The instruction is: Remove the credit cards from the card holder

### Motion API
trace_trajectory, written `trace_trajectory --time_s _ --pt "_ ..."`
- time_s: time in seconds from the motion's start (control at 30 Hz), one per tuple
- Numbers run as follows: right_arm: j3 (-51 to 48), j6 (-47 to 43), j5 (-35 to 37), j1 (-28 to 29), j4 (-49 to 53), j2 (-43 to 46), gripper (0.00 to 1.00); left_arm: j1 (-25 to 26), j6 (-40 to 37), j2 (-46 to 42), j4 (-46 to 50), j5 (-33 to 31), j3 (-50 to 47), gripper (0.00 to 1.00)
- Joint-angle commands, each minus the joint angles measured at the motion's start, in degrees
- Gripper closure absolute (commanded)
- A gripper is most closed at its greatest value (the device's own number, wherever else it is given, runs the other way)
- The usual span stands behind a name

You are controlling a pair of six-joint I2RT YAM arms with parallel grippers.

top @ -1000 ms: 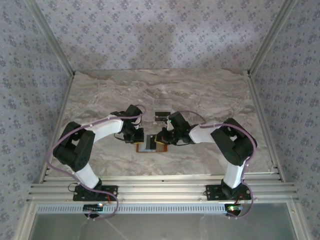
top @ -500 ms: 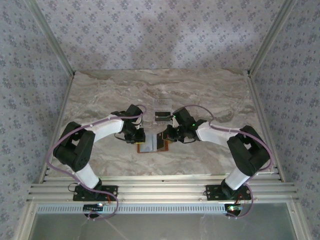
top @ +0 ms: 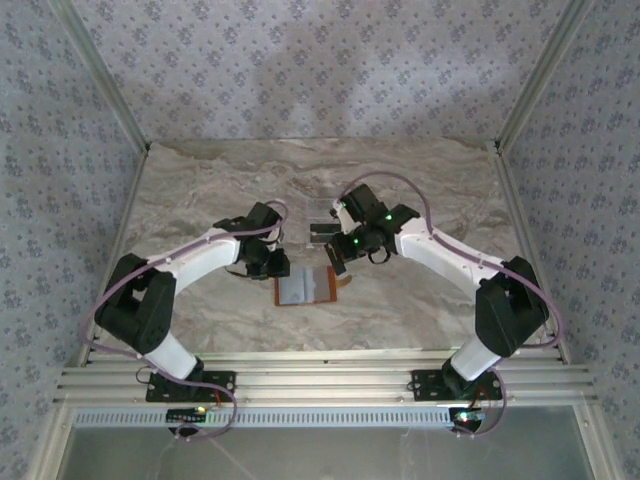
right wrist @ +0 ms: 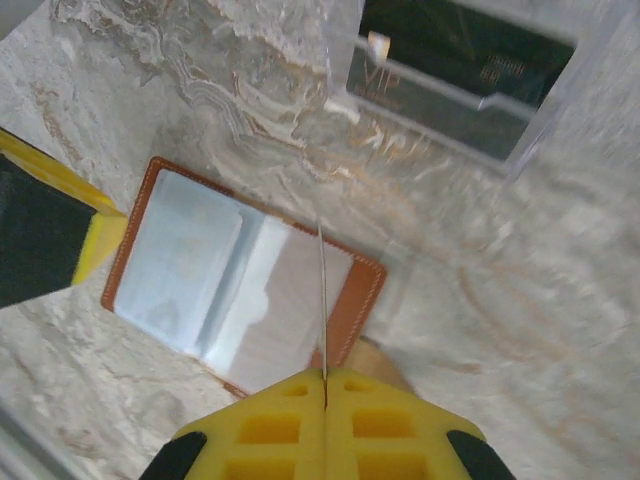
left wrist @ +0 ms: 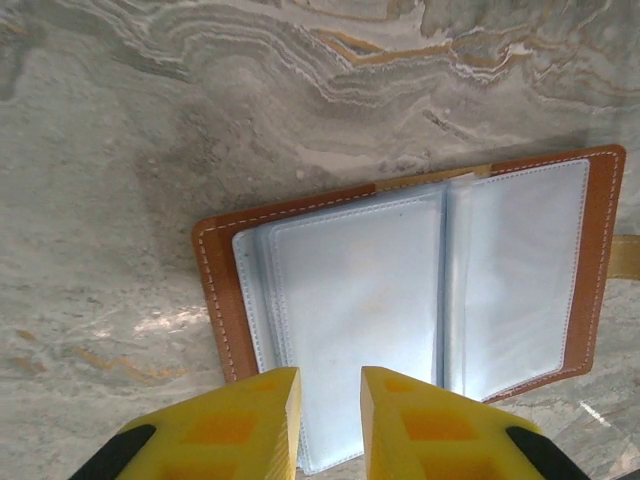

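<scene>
The dark card moves outward in my right gripper next, turns and comes down. Then my right gripper releases it into the clear plastic stand's open room behind its dark card (top: 322,215).
The brown card holder (top: 307,287) lies open and flat on the marble table, its grey-blue sleeves (left wrist: 400,280) facing up. My left gripper (left wrist: 330,385) hovers over its left half with the jaws a little apart and nothing between them; it sits at the holder's left edge (top: 274,263). My right gripper (right wrist: 325,378) is shut on a thin dark credit card (right wrist: 322,290), seen edge-on, raised above the holder's right half (right wrist: 200,270). From above, the right gripper (top: 340,257) is just behind the holder's right end. A dark credit card (right wrist: 440,80) stands in a clear plastic stand.
The clear plastic stand (top: 322,231) is just behind the card holder, between the two wrists. The holder's strap tab (left wrist: 625,255) sticks out on the right. Patterned walls and metal rails enclose the table on three sides.
My right gripper has risen and swung back from the holder's right side with the card pinched in it. The left jaws have parted slightly; the left arm has lifted a little.
</scene>
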State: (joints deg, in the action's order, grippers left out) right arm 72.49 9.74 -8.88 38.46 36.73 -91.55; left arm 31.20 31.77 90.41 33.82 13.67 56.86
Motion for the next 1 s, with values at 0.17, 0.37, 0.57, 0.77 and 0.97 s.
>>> trace_trajectory --time_s 0.17,0.37,0.57,0.77,0.97 --pt "8.61 -44.01 14.57 3.81 15.56 -8.1 1.0 -3.07 -1.09 -4.0 -1.54 0.23 -4.77 0.74" --pt "15.16 -59.27 13.5 3.08 15.78 -11.32 1.0 -6.1 -2.39 -5.0 -2.66 2.41 -7.76 0.71" --pt "27.09 -66.02 10.57 1.94 19.92 -18.87 1.0 -8.55 -3.64 -7.13 -2.62 3.36 -9.61 0.68" --pt "39.19 -68.98 8.99 0.62 24.9 -26.58 1.0 -9.4 -3.78 -8.59 -2.8 3.28 -10.59 0.66" --pt "47.48 -70.19 7.12 -0.46 27.89 -32.54 1.0 -9.59 -3.48 -8.48 -2.7 3.12 -10.81 0.65"
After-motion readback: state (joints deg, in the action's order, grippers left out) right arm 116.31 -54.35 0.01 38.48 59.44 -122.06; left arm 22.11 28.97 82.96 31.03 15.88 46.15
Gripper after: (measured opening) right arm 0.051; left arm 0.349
